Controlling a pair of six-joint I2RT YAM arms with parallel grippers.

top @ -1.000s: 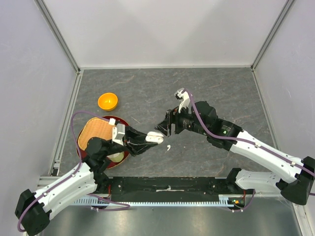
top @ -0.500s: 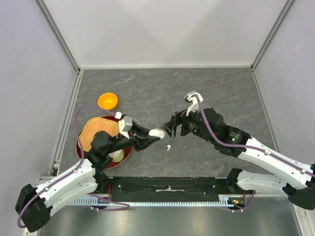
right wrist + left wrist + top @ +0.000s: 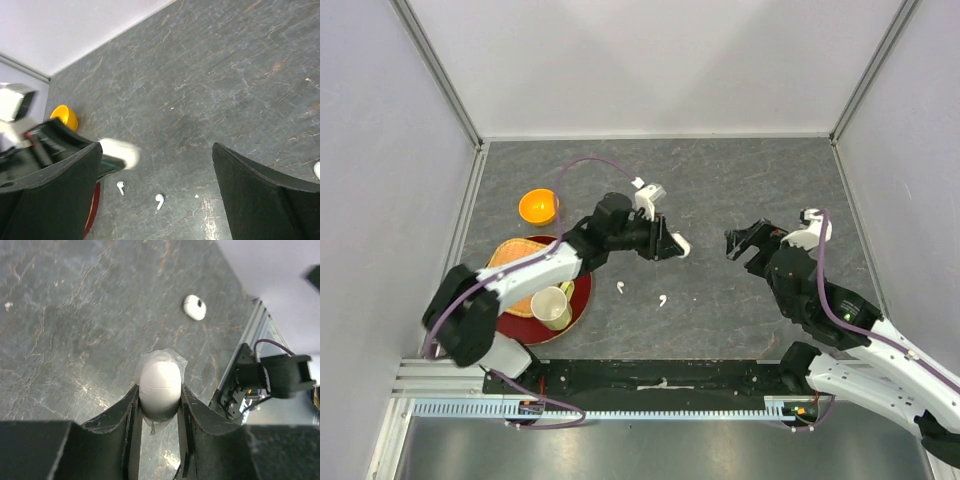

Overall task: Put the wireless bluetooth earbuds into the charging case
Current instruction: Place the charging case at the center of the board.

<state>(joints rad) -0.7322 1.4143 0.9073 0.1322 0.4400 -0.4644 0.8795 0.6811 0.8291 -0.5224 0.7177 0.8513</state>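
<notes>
My left gripper is above a clear spot on the bare stone, outward of the earbuds, so next it will lower the charging case [image 3: 681, 247] onto that spot and let go of it.
My left gripper [image 3: 670, 244] is shut on a white oval charging case [image 3: 159, 385], which shows a seam and a scrap of clear film. The case [image 3: 681, 247] hangs above the middle of the table. Two white earbuds lie loose on the dark stone top, nearer my base than the left gripper is: one on the left, the other [image 3: 662, 299] just to the right of that earbud. The right wrist view shows both earbuds too, the first [image 3: 120, 187] to the left of the second [image 3: 159, 201]. My right gripper [image 3: 744, 241] stands wide open and empty, to the right of the case. A small white thing with a dark spot [image 3: 194, 307] lies farther off on the table.
An orange bowl [image 3: 539, 206] sits at the left. A red round tray [image 3: 582, 298] in front of it holds a woven mat [image 3: 516, 265] and a pale cup [image 3: 552, 307]. Grey walls close in the table on three sides.
My left arm has swung forward and to the right with the case. My right gripper has drawn back to the right and opened wider. A second earbud now shows on the table.
</notes>
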